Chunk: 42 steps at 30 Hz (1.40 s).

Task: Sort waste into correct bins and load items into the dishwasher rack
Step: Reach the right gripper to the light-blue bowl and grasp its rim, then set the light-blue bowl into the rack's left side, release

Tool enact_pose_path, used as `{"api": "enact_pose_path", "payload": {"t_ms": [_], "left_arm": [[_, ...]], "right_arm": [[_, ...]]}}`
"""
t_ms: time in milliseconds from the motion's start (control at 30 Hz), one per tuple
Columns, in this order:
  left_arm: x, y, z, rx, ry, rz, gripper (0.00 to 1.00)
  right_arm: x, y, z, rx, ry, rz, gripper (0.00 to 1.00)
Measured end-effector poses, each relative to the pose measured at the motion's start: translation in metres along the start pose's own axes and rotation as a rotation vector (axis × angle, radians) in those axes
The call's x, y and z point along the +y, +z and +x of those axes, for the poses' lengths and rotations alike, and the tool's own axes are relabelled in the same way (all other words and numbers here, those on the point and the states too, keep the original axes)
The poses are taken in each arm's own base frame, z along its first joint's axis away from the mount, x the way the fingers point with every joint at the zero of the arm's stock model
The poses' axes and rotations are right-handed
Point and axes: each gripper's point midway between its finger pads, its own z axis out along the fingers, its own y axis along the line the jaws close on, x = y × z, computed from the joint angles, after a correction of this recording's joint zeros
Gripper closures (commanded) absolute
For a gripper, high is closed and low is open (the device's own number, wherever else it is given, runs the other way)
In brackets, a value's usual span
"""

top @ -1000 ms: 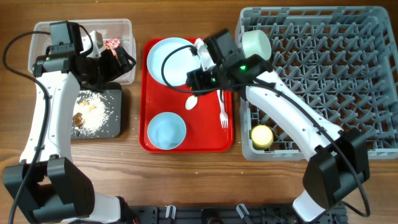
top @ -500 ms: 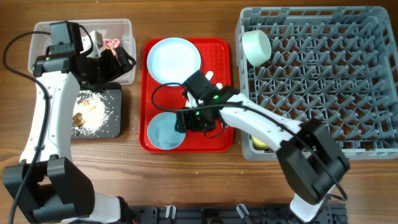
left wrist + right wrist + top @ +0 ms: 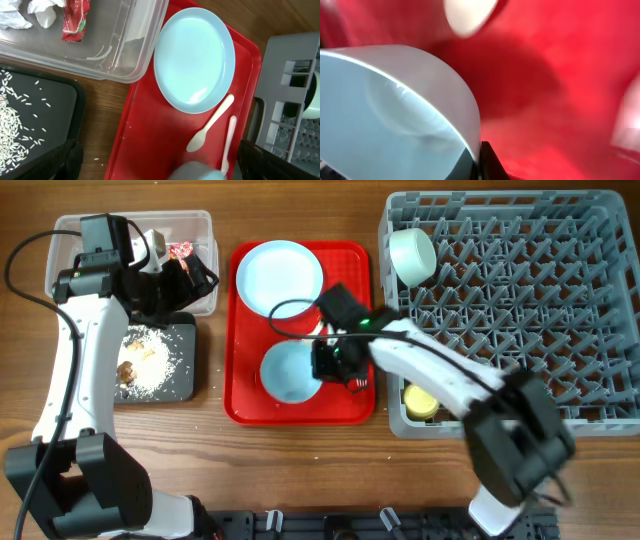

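Empty rack wires by the mint-green bowl lie outward of my right gripper and to its right in the overhead view, so next it lifts across, lowers and releases.
My right gripper [image 3: 335, 362] is shut on the right rim of the pale blue bowl [image 3: 288, 372] over the red tray [image 3: 250, 412]. In the right wrist view the bowl's wall [image 3: 395, 110] is pinched between the dark fingertips [image 3: 487, 162]. The pale blue plate [image 3: 280, 277] lies at the tray's back. The white spoon [image 3: 210, 132] and fork [image 3: 228, 142] lie beside it, hidden overhead by the right arm. My left gripper [image 3: 185, 275] hangs open and empty over the clear tub [image 3: 75, 225], which holds tissue [image 3: 42, 10] and a red wrapper [image 3: 75, 20].
The black tray [image 3: 185, 385] with rice scraps [image 3: 150, 360] sits in front of the tub. The grey dishwasher rack [image 3: 520, 310] on the right holds a mint-green bowl [image 3: 412, 255] at its back left and a yellow cup [image 3: 420, 400] at its front left.
The right gripper came down from beside the plate to the bowl and shut on its rim; the bowl has shifted up and to the right. The left arm has not moved.
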Motion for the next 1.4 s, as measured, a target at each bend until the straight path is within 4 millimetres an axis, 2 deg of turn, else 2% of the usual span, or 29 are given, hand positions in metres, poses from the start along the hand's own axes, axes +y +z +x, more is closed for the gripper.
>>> {"api": "enact_pose_path", "payload": {"t_ms": [33,67,167,200,267,300,367,433,500,567,800,933,1267,1400], "left_arm": [[0.0,0.0,0.0,0.0,0.0,0.0,0.0],[0.0,0.0,0.0,0.0,0.0,0.0,0.0],[0.0,0.0,0.0,0.0,0.0,0.0,0.0],[0.0,0.0,0.0,0.0,0.0,0.0,0.0],[0.0,0.0,0.0,0.0,0.0,0.0,0.0],[0.0,0.0,0.0,0.0,0.0,0.0,0.0],[0.0,0.0,0.0,0.0,0.0,0.0,0.0],[0.0,0.0,0.0,0.0,0.0,0.0,0.0],[0.0,0.0,0.0,0.0,0.0,0.0,0.0],[0.0,0.0,0.0,0.0,0.0,0.0,0.0],[0.0,0.0,0.0,0.0,0.0,0.0,0.0],[0.0,0.0,0.0,0.0,0.0,0.0,0.0],[0.0,0.0,0.0,0.0,0.0,0.0,0.0],[0.0,0.0,0.0,0.0,0.0,0.0,0.0]], "right_arm": [[0.001,-0.016,-0.008,-0.055,-0.018,0.009,0.96],[0.004,-0.039,-0.021,-0.141,-0.043,0.011,0.96],[0.012,-0.126,-0.056,-0.455,-0.093,0.037,0.96],[0.011,-0.164,-0.064,-0.581,-0.099,0.059,0.96],[0.002,-0.215,-0.07,-0.755,-0.087,0.128,0.96],[-0.01,-0.248,-0.07,-0.867,-0.066,0.202,0.96],[-0.034,-0.284,-0.068,-0.982,-0.029,0.352,0.96],[-0.06,-0.3,-0.065,-1.031,0.003,0.521,0.96],[-0.08,-0.304,-0.066,-1.051,0.024,0.676,0.96],[-0.1,-0.295,-0.069,-1.021,0.023,0.837,0.96],[-0.142,-0.234,-0.086,-0.781,-0.121,1.285,0.96],[-0.157,-0.207,-0.096,-0.703,-0.182,1.444,0.96],[-0.181,-0.221,-0.102,-0.695,-0.129,1.546,0.96],[-0.182,-0.214,-0.102,-0.658,-0.147,1.516,0.96]]}}
